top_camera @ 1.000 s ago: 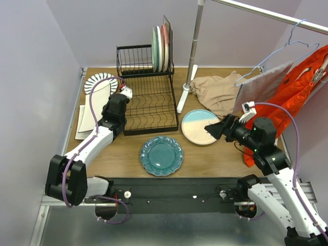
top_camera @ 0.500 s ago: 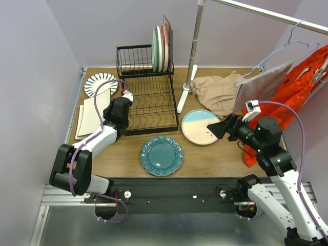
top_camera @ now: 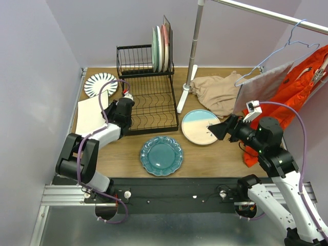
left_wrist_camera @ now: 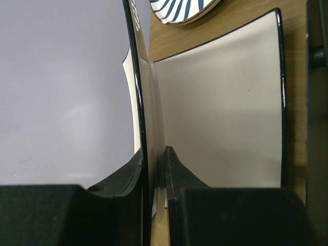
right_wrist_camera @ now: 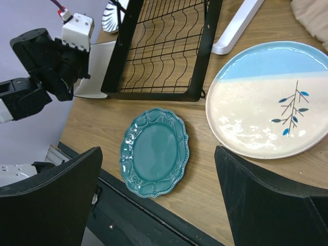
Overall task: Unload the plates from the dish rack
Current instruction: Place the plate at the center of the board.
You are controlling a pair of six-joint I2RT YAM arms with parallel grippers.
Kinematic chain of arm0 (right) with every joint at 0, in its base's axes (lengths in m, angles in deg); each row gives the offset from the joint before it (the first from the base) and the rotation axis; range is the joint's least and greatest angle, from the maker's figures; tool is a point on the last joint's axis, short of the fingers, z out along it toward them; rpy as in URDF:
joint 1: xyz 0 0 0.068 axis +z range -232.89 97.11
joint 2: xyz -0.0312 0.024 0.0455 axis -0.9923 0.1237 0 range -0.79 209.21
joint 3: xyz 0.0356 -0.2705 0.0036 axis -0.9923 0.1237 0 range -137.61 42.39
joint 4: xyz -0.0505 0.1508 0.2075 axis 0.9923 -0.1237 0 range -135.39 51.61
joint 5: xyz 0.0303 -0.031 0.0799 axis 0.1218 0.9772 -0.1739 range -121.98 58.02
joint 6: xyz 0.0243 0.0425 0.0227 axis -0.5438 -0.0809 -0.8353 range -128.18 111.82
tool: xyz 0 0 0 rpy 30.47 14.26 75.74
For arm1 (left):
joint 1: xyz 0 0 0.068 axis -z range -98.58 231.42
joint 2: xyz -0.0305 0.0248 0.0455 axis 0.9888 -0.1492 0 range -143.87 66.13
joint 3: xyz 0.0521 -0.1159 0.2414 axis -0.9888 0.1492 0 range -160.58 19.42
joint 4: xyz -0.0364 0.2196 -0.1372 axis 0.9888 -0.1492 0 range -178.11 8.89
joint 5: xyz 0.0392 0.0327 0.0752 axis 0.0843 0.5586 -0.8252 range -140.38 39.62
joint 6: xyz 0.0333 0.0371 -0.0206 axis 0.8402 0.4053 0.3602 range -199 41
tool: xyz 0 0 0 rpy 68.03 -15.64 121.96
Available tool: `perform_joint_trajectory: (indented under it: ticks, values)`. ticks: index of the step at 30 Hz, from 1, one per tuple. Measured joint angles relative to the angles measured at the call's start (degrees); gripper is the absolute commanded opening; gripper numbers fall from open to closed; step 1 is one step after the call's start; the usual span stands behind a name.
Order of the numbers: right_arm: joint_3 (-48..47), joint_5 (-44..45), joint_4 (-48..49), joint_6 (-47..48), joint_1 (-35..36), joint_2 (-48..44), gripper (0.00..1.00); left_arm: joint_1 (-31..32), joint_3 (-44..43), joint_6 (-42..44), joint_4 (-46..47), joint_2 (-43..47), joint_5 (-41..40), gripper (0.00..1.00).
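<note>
The left gripper moves down beside the rack [top_camera: 149,105] next and releases the plate's dark-rimmed edge over the second square plate, since that plate lies flat below the gripper.
My left gripper [top_camera: 111,117] is shut on the rim of a square cream plate [top_camera: 92,113] with a dark edge, left of the black wire dish rack [top_camera: 149,105]. In the left wrist view the gripper [left_wrist_camera: 156,154] pinches this plate [left_wrist_camera: 135,77] edge-on, and a second square plate [left_wrist_camera: 220,102] lies flat beside it. Three plates [top_camera: 161,48] stand upright in the rack's upper basket. A striped plate [top_camera: 100,84], a teal plate [top_camera: 161,155] and a cream-blue plate [top_camera: 201,126] lie on the table. My right gripper [top_camera: 215,130] is open and empty above the table, over the teal plate [right_wrist_camera: 154,154] in its own view [right_wrist_camera: 158,154].
A metal clothes-rail stand [top_camera: 190,61] stands right of the rack, with a beige cloth [top_camera: 218,92] at its foot. A hanger, a grey cloth and an orange garment [top_camera: 300,87] hang at the right. The purple wall is close on the left.
My left gripper has moved down and turned slightly, holding the square plate tilted up off the table. My right gripper has drawn back slightly to the right.
</note>
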Motion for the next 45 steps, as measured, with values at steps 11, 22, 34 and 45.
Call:
perform_joint_trajectory:
  ticks: [11, 22, 34, 45]
  values:
    - [-0.1, 0.6, -0.6, 0.0, 0.0, -0.5, 0.99, 0.5, -1.4, 1.6, 1.9, -5.7, -3.2, 0.0]
    - [-0.8, 1.1, -1.5, 0.0, 0.0, -1.4, 0.99, 1.0, -1.4, 1.9, 2.0, -10.3, -3.9, 0.0]
    - [-0.8, 1.2, -2.2, 0.0, 0.0, -1.7, 0.99, 1.8, -1.4, 2.2, 2.8, -12.3, -5.9, 0.11]
    - [-0.8, 1.2, -2.3, -0.1, 0.0, -1.9, 0.99, 2.1, -2.1, -0.2, -0.1, -12.3, -7.0, 0.24]
